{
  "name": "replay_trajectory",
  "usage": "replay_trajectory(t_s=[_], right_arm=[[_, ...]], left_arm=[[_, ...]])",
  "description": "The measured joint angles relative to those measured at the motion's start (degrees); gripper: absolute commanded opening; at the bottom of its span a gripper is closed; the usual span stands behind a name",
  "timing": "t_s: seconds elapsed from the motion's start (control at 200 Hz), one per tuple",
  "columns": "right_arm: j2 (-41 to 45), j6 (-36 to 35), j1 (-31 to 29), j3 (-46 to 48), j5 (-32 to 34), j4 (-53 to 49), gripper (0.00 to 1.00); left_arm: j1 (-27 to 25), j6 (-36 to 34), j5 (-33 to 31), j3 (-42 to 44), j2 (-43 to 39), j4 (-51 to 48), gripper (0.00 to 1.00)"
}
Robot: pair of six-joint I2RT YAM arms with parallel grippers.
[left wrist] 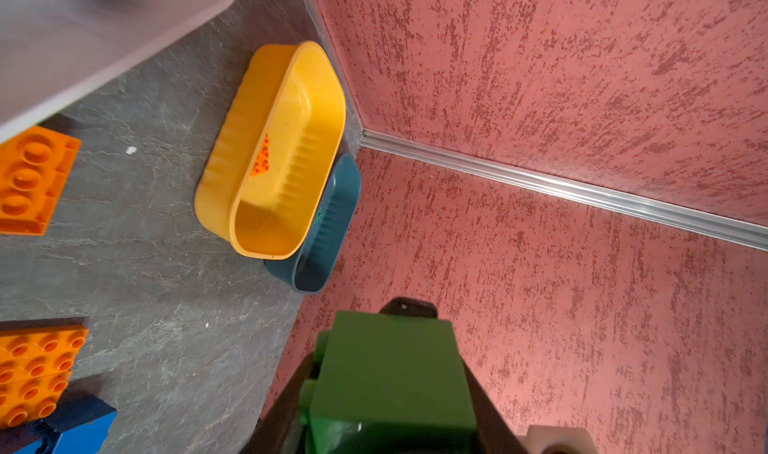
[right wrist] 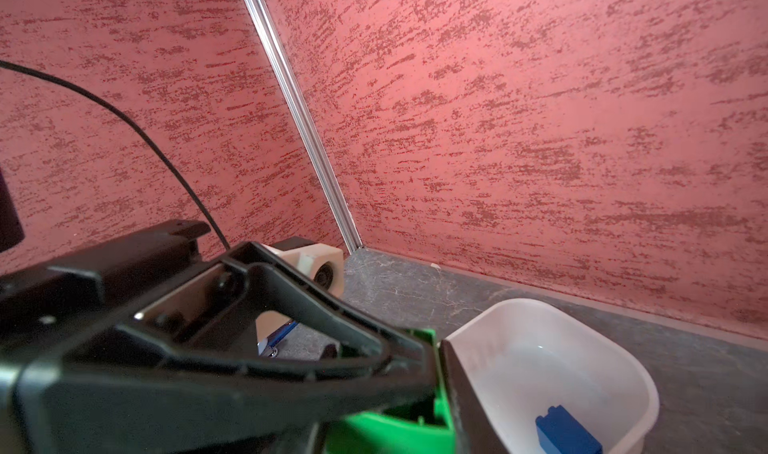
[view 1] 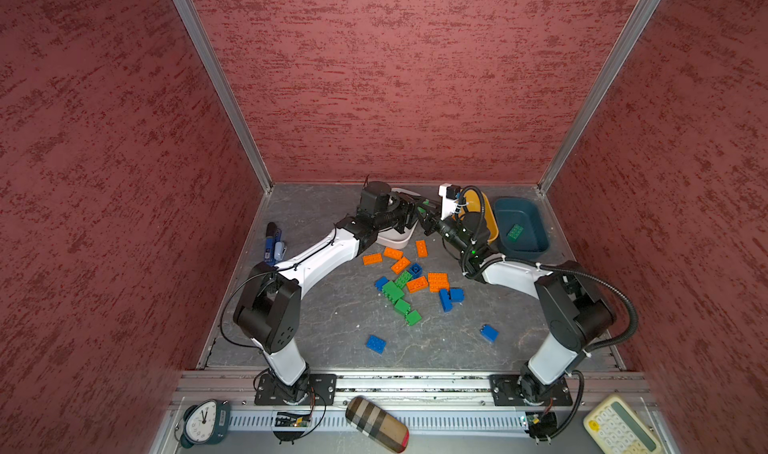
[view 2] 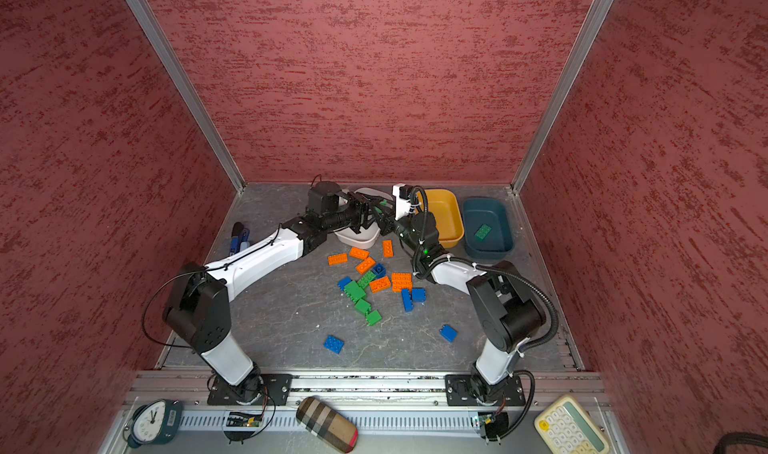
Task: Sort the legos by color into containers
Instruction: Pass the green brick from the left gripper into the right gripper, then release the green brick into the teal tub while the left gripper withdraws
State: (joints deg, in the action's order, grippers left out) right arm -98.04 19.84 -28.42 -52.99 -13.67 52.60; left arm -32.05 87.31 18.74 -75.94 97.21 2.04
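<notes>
My right gripper is holding this green lego and will carry it across next, beyond the yellow container, and release it inside the teal container (view 1: 538,223), which has a green lego.
My left gripper (view 1: 417,212) and right gripper (view 1: 427,220) meet at the back of the table, above the white container (view 1: 400,240). Both are shut on one green lego (view 1: 422,211), which fills the left wrist view between the dark fingers (left wrist: 390,381). In the right wrist view the green lego (right wrist: 395,431) sits low, partly hidden by the left gripper's fingers. A blue lego (right wrist: 567,435) lies in the white container (right wrist: 582,327). An orange lego (left wrist: 262,161) lies in the yellow container (view 1: 492,223). The teal container (view 1: 538,223) holds a green lego (view 1: 515,231).
Loose legos lie mid-table: orange (view 1: 372,259), green (view 1: 392,290) and blue (view 1: 451,298), with single blue ones nearer the front (view 1: 376,344) (view 1: 489,332). A blue-and-black gadget (view 1: 274,244) lies at the left wall. A clock (view 1: 203,423), a case (view 1: 376,425) and a calculator (view 1: 621,427) sit by the front rail.
</notes>
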Motion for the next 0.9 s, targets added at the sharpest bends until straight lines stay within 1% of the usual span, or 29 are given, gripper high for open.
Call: replay_trajectory(t_s=[0.015,0.025,0.03,0.04,0.045,0.06,0.075,0.1,0.105,0.12,0.135,0.306,0.461,0.546,0.686,0.776,0.897], right_arm=[[0.0,0.0,0.0,0.0,0.0,-0.2,0.00],[0.1,0.0,0.0,0.0,0.0,-0.4,0.00],[0.1,0.0,0.0,0.0,0.0,-0.4,0.00],[0.1,0.0,0.0,0.0,0.0,-0.6,0.00],[0.1,0.0,0.0,0.0,0.0,-0.6,0.00],[0.2,0.0,0.0,0.0,0.0,-0.8,0.00],[0.3,0.0,0.0,0.1,0.0,-1.0,0.00],[0.5,-0.1,0.0,0.2,0.0,-1.3,0.00],[0.5,0.0,0.0,0.2,0.0,-1.4,0.00],[0.6,0.2,0.0,0.2,0.0,-1.7,0.00],[0.9,0.2,0.1,0.3,0.1,-2.1,0.00],[5.2,1.0,2.7,3.2,1.9,-7.4,0.00],[10.8,1.2,7.4,5.9,6.7,-15.0,0.00],[13.1,1.1,11.1,5.9,9.8,-21.0,0.00],[16.4,-0.3,17.6,5.9,15.2,-31.2,0.00],[18.5,-1.9,22.0,5.9,18.0,-35.0,0.00],[19.8,-4.0,27.7,5.9,19.5,-37.2,0.00]], left_arm=[[0.0,-0.1,-0.1,0.0,0.0,-0.3,0.21],[-0.1,-0.2,-0.3,0.0,0.0,-0.3,0.30],[-0.1,-0.3,-0.3,0.0,0.0,-0.4,0.32],[-0.1,-0.4,-0.4,0.0,0.0,-0.5,0.43],[-0.1,-0.4,-0.5,0.0,0.0,-0.5,0.45],[-0.2,-0.6,-0.7,0.0,-0.1,-0.6,0.59],[-0.2,-0.8,-0.8,0.0,-0.1,-0.7,0.69],[-0.3,-1.6,-1.0,0.0,-0.1,-0.7,0.85],[-0.3,-1.9,-1.1,0.0,-0.1,-0.7,0.86],[-0.4,-2.7,-1.2,0.0,-0.1,-0.8,0.96],[-0.5,-3.2,-1.3,0.0,-0.1,-0.9,1.00],[-1.1,-11.9,-3.3,0.0,-0.8,-2.1,0.99],[-1.1,-20.2,-6.6,0.3,-3.7,-4.0,0.99],[-1.0,-24.4,-9.4,1.7,-6.6,-4.4,0.99],[0.0,-28.9,-13.9,5.8,-11.9,-4.4,0.99],[1.2,-30.8,-16.7,8.8,-14.5,-4.7,0.99],[2.9,-32.7,-20.7,12.7,-17.2,-7.4,1.00]])
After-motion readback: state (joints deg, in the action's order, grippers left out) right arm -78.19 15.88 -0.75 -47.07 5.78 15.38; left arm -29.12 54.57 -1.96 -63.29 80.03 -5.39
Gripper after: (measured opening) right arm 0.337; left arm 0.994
